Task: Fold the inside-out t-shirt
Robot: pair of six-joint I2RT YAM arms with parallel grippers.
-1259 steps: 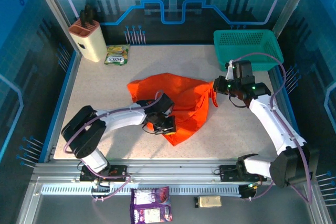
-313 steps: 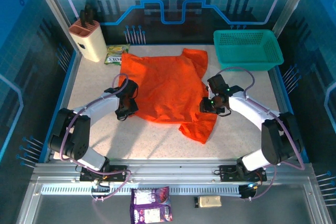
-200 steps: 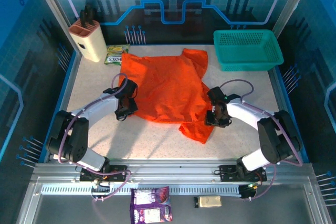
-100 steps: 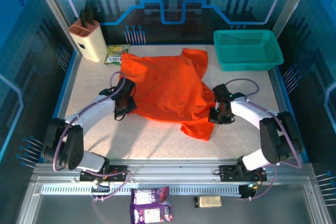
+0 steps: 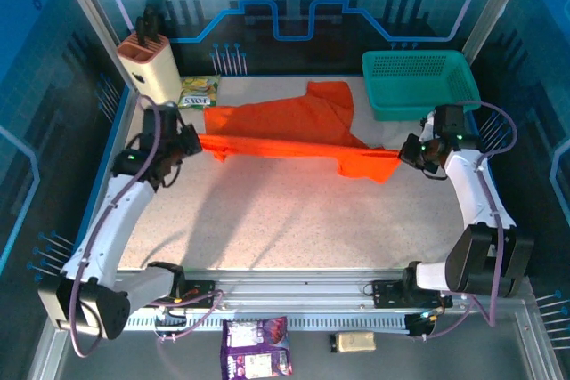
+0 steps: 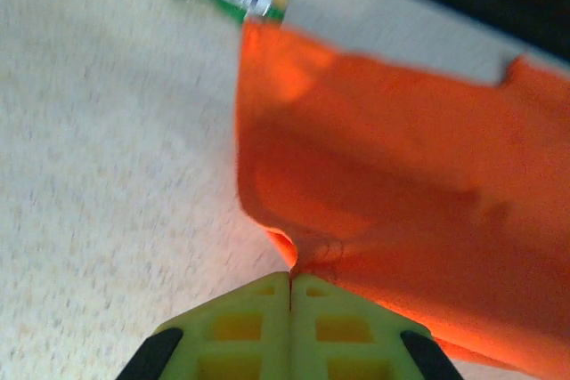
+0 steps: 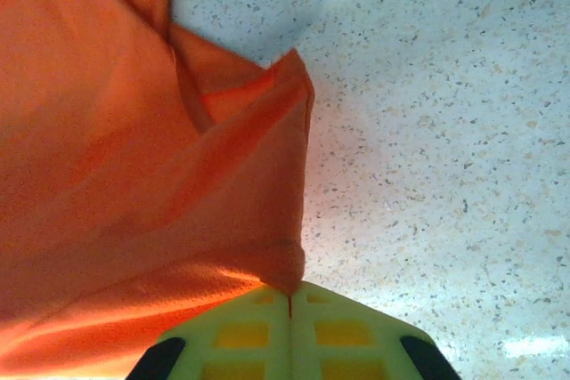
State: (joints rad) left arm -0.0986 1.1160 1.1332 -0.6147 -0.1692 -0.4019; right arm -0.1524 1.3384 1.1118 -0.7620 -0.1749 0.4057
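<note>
My left gripper carries its shirt end back and down onto the bare speckled tabletop in front of the shirt (image 5: 212, 206) next and releases it, since open space lies there.
The bright orange inside-out t-shirt (image 5: 294, 126) hangs stretched in a band across the back half of the table, lifted between both arms. My left gripper (image 5: 194, 141) is shut on its left end; in the left wrist view the cloth (image 6: 401, 184) is pinched at the tips of the closed yellow-green fingers (image 6: 258, 318). My right gripper (image 5: 403, 152) is shut on the right end, and the right wrist view has the fabric (image 7: 134, 184) bunched into the closed fingers (image 7: 329, 327). A sleeve (image 5: 331, 92) lies toward the back.
A teal mesh basket (image 5: 419, 82) stands at the back right, close to the right arm. A beige knife block (image 5: 149, 64) and a green snack packet (image 5: 198, 92) sit at the back left. Speckled tabletop (image 5: 294, 220) spreads in front of the shirt.
Both grippers have swung outward and toward the back, lifting and stretching the shirt from a flat spread into a taut band. The right gripper closed on the cloth within the last second.
</note>
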